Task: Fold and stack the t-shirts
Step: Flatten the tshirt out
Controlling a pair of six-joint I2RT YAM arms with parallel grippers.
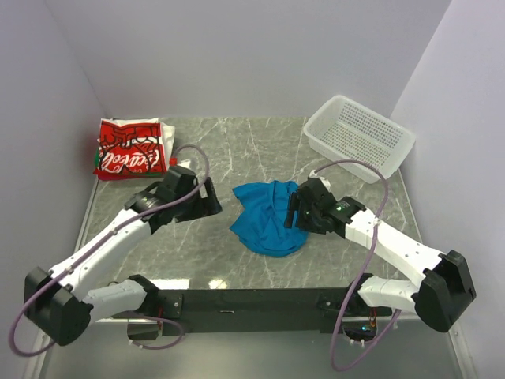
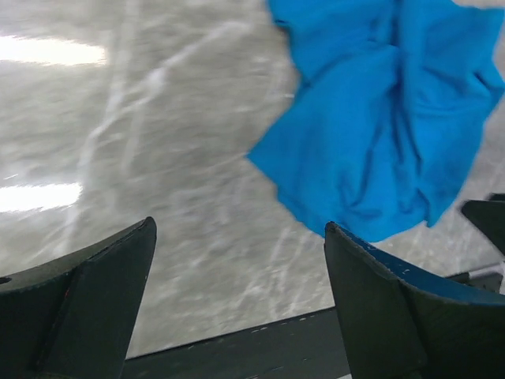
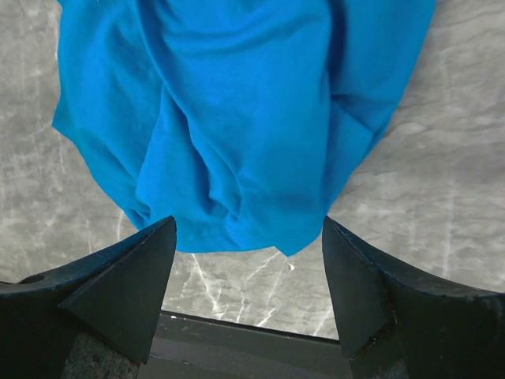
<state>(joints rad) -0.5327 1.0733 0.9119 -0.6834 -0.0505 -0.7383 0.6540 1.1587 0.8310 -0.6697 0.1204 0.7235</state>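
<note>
Next, my left gripper moves down toward the right in the top view onto the blue shirt's pointed corner (image 1: 233, 227) (image 2: 256, 155), because that corner sticks out over bare marble.
The bright-blue t-shirt (image 1: 264, 219) lies crumpled in the middle of the marble table. The folded red-and-white t-shirt (image 1: 129, 148) with white script lies at the far left. My left gripper (image 1: 211, 201) is open and empty, just left of the blue shirt and apart from it. In the left wrist view the shirt (image 2: 387, 110) is to the upper right of the gripper (image 2: 239, 225). My right gripper (image 1: 293, 212) is open over the shirt's right edge. In the right wrist view the shirt (image 3: 237, 118) fills the space ahead of the gripper (image 3: 248, 223), with nothing between the jaws.
A white perforated basket (image 1: 359, 136) stands at the far right corner. White walls close in the table on the left, back and right. The black mounting bar (image 1: 252, 300) runs along the near edge.
</note>
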